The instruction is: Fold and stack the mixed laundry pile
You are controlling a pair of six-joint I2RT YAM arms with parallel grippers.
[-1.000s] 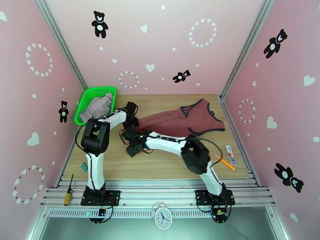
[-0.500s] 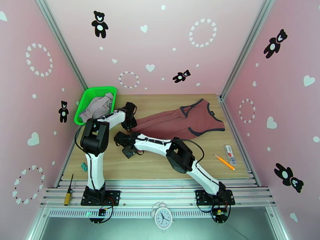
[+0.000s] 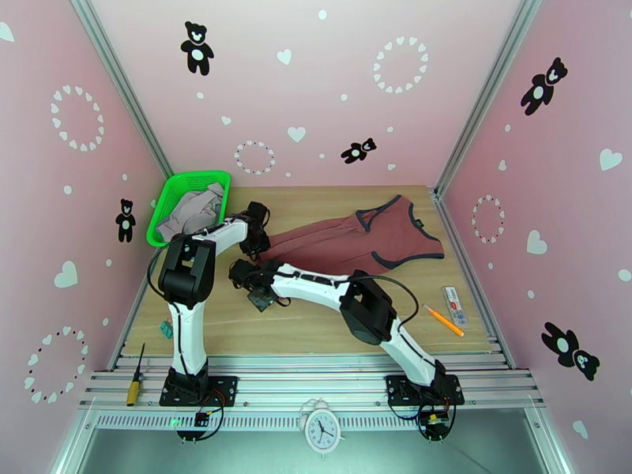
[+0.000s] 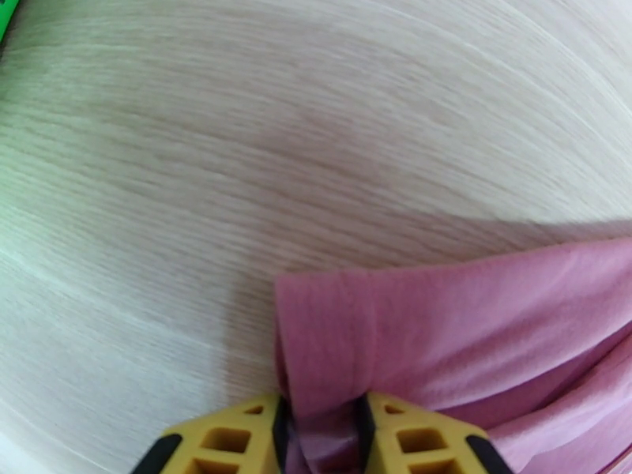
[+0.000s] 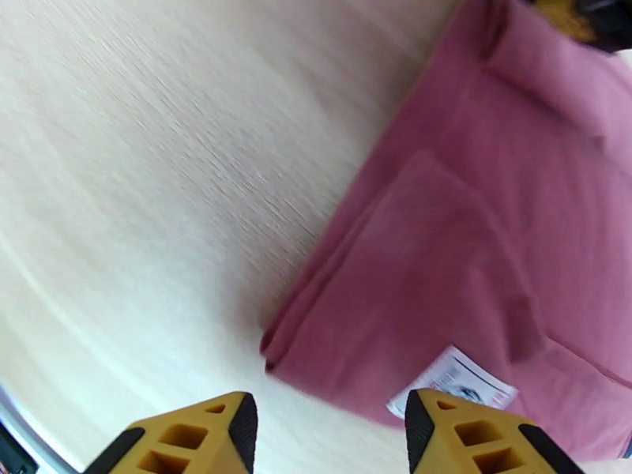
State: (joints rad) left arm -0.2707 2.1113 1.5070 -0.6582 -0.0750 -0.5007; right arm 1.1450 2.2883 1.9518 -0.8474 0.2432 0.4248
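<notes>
The robot's open right gripper next needs to go down onto the near hem corner of the tank top and close there, as that folded corner is below its fingers.
The brick-red tank top (image 3: 371, 238) lies spread across the table's far middle, neck to the right. My left gripper (image 3: 254, 235) sits at its left hem; in the left wrist view the gripper (image 4: 322, 436) is shut on a corner of the tank top (image 4: 442, 333). My right gripper (image 3: 249, 282) hovers just in front of that hem end. In the right wrist view it (image 5: 332, 436) stands open above the tank top's (image 5: 474, 231) folded near corner, where a white label (image 5: 454, 381) shows. Grey and beige garments (image 3: 193, 211) lie in the basket.
A green mesh basket (image 3: 175, 187) stands at the back left corner. An orange pencil (image 3: 442, 319) and a small flat packet (image 3: 454, 304) lie at the right front. A screwdriver (image 3: 136, 377) and a clock (image 3: 322, 430) rest on the near rail.
My left gripper has closed on the tank top's hem corner. The right arm has swung its gripper leftward along the hem, with its elbow shifting.
</notes>
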